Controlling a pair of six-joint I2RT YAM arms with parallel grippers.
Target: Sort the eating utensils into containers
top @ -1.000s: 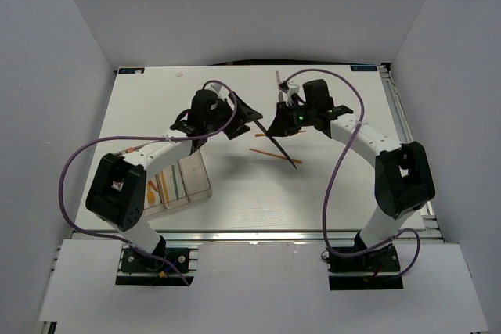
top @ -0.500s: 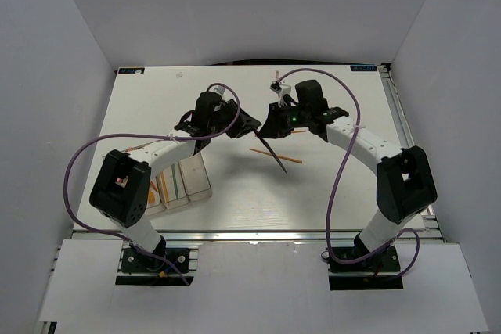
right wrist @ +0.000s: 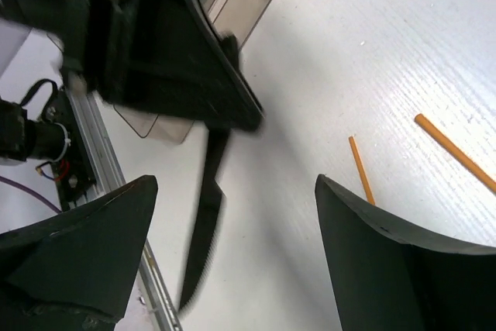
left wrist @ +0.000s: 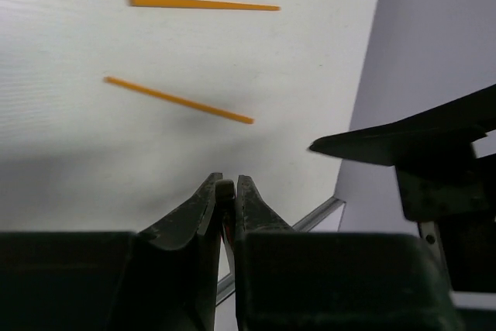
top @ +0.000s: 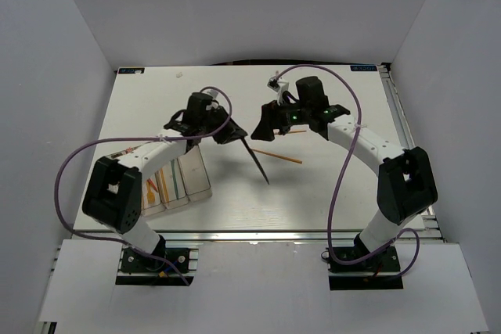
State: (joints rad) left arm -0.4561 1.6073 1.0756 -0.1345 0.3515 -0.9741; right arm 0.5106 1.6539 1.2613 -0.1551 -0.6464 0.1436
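Observation:
My left gripper carries the knife (top: pixel 257 162) over the containers (top: pixel 178 181) next, as it hangs away from them, then turns and lowers it in beside the teal utensil.
My left gripper (top: pixel 237 134) is shut on the handle of the dark-bladed knife (top: pixel 257 162), whose blade hangs down and toward the near edge above the table. In the left wrist view the handle end (left wrist: pixel 225 189) sits pinched between the fingers. Just right of the knife, my right gripper (top: pixel 268 120) stands wide open with nothing between its fingers, and the knife (right wrist: pixel 203 222) shows in its wrist view. Two thin orange sticks (top: pixel 275 154) (top: pixel 294 132) lie on the table under the arms. The clear containers (top: pixel 178 181) stand near the front left, with orange and teal utensils inside.
The left gripper's body (right wrist: pixel 186 67) fills the upper left of the right wrist view, close to the right gripper's fingers (right wrist: pixel 387 253). The table's metal front rail (top: pixel 250 234) runs along the near edge. White walls enclose the table on three sides.
The right gripper has opened and let go of the knife. The left gripper has shut on its handle and carried it left and toward the near edge.

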